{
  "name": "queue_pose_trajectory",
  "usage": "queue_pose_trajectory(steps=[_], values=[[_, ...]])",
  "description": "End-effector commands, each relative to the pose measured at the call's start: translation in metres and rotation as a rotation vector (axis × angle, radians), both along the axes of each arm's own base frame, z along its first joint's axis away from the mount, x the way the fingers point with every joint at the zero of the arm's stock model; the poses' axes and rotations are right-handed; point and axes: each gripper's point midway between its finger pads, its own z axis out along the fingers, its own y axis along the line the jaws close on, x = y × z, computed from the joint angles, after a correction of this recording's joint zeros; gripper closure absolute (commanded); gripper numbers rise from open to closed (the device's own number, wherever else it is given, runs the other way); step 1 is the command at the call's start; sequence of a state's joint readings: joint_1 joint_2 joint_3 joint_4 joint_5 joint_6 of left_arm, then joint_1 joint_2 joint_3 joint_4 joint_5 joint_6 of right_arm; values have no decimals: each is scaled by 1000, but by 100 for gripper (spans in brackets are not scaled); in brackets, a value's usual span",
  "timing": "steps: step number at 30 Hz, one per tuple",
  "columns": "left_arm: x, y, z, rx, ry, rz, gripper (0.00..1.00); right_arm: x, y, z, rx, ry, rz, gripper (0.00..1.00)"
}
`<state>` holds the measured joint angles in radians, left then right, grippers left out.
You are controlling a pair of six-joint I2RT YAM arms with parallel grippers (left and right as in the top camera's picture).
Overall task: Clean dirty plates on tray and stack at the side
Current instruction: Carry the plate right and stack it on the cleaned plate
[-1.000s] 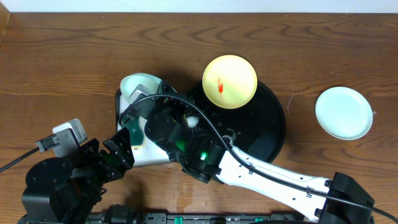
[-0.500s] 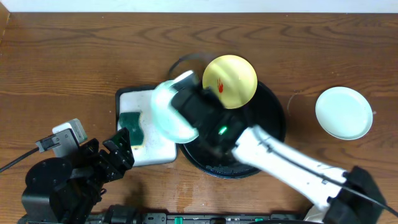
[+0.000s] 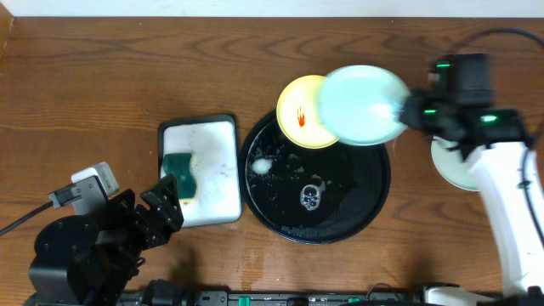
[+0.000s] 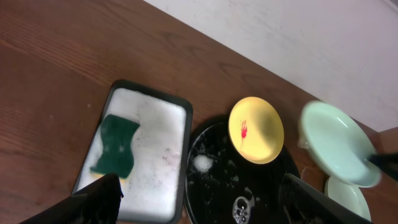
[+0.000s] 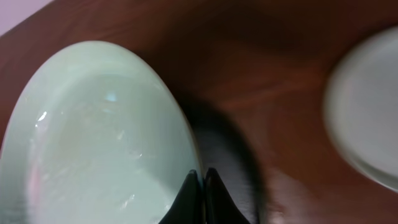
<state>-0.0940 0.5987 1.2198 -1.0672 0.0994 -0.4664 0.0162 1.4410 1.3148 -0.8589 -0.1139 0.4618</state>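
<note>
I should next move my right gripper with its plate to the right in the overhead view and down onto the other mint plate, because another mint plate [image 3: 456,163] lies beside the black tray [image 3: 340,223].
My right gripper [image 3: 406,110] is shut on the rim of a pale mint green plate [image 3: 361,104] and holds it in the air over the right rear of the black tray [image 3: 340,223]; its face looks clean in the right wrist view [image 5: 93,137]. A yellow plate [image 3: 299,119] with a red smear leans on the tray's far rim. Another mint plate [image 3: 455,166] lies on the table at the right, partly under my right arm. My left gripper [image 4: 199,205] is open and empty, above the near-left of the table.
A small white tray with a black rim [image 3: 212,170] holds foam and a green sponge [image 3: 180,174], left of the black tray. Foam and water spots lie on the black tray. A wall edge runs along the table's far side.
My right arm has swung from the white tray on the left across the black tray to the right, carrying the mint plate. The left arm has not moved.
</note>
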Motion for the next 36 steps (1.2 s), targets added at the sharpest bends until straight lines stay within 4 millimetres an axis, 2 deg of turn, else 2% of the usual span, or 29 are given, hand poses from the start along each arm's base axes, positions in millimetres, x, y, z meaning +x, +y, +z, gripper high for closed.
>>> queue_pose_trajectory(steps=[1, 4, 7, 10, 13, 18, 21, 22, 23, 26, 28, 32, 34, 36], values=[[-1, 0, 6, 8, -17, -8, 19, -3, -59, -7, 35, 38, -143, 99], [-1, 0, 6, 8, -17, -8, 19, -10, -116, -22, 18, 76, -266, 99], [-1, 0, 6, 8, -17, -8, 19, -27, -169, -41, 6, 137, -413, 99], [-1, 0, 6, 8, -17, -8, 19, -46, -209, -63, 19, 209, -530, 99], [-1, 0, 6, 8, -17, -8, 19, -63, -232, -88, 52, 287, -598, 99], [-1, 0, 6, 8, -17, -8, 19, -75, -239, -124, 85, 395, -584, 99], [-1, 0, 6, 8, -17, -8, 19, -69, -230, -130, 104, 399, -527, 98], [-1, 0, 6, 7, -17, -8, 19, -66, -227, -128, 105, 391, -513, 84], [-1, 0, 6, 8, -17, -8, 19, -60, -222, -122, 110, 367, -492, 60], [-1, 0, 6, 7, -17, -8, 19, -43, -198, -98, 153, 283, -419, 51], [-1, 0, 6, 8, -17, -8, 19, -27, -169, -74, 203, 197, -328, 49], [-1, 0, 6, 7, -17, -7, 19, 0, -94, -26, 185, 21, 0, 50], [-1, 0, 6, 8, -17, -8, 19, 7, -53, -14, 123, -30, 175, 50], [-1, 0, 6, 7, -17, -8, 19, 11, -13, -13, 51, -42, 315, 50]])
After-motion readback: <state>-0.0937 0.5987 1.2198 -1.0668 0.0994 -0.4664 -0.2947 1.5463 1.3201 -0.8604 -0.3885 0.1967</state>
